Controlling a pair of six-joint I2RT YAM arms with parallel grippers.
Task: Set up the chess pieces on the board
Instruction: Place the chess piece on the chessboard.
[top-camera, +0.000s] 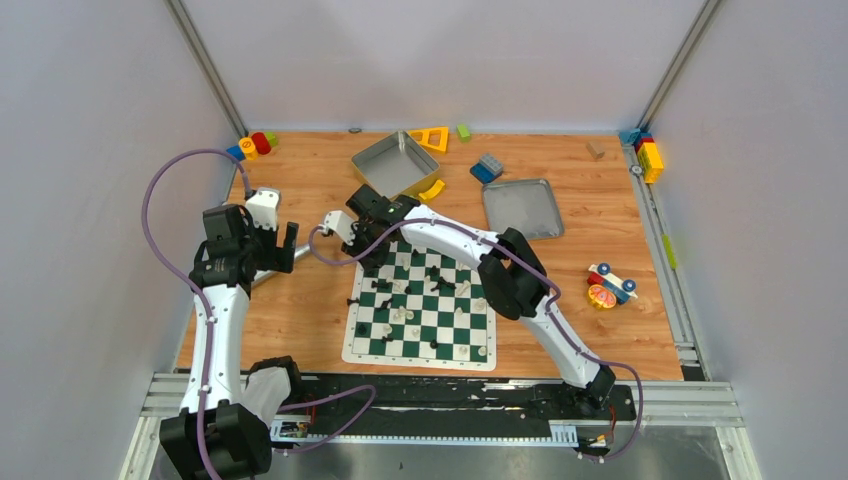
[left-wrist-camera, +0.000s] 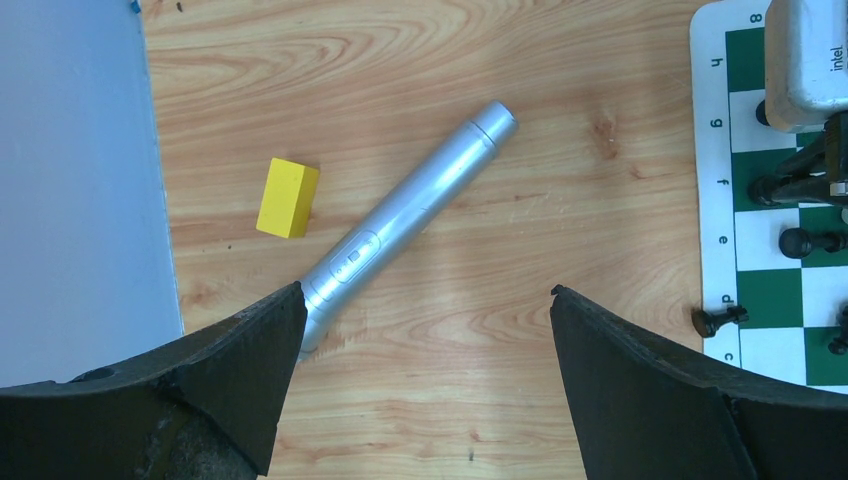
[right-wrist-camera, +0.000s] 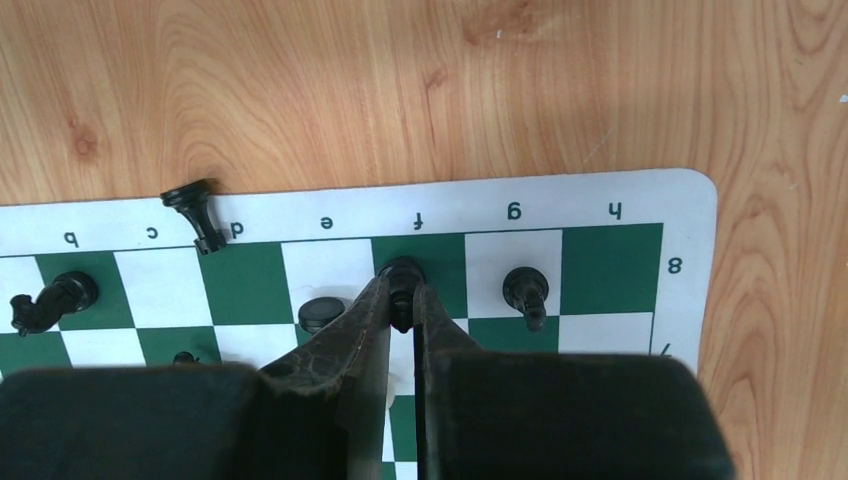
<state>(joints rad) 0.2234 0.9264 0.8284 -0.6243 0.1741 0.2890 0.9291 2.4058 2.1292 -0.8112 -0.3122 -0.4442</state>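
Note:
The black piece lies tipped on the border by d, so the left gripper needs to turn next, move toward the board (top-camera: 420, 355) and go down onto the piece's base (top-camera: 350, 301).
The green and white board (top-camera: 420, 355) lies mid-table with black and cream chess pieces scattered on it. My right gripper (right-wrist-camera: 402, 295) (top-camera: 372, 250) is shut on a black chess piece (right-wrist-camera: 402, 272) standing on the green f8 square at the board's left edge (right-wrist-camera: 560, 200). Beside it a black piece (right-wrist-camera: 526, 290) stands on g8, another (right-wrist-camera: 320, 313) lies tipped across e8 and e7, and one (right-wrist-camera: 196, 212) lies tipped on the border by d. My left gripper (left-wrist-camera: 425, 300) (top-camera: 282, 243) is open and empty over bare wood left of the board (left-wrist-camera: 712, 170).
A silver flashlight (left-wrist-camera: 405, 225) lies diagonally under the left gripper, with a yellow block (left-wrist-camera: 287, 197) beside it. Two grey metal trays (top-camera: 395, 163) (top-camera: 522, 208) sit behind the board. Toy blocks (top-camera: 255, 146) (top-camera: 645, 155) fill the back corners; a toy car (top-camera: 610, 285) is on the right.

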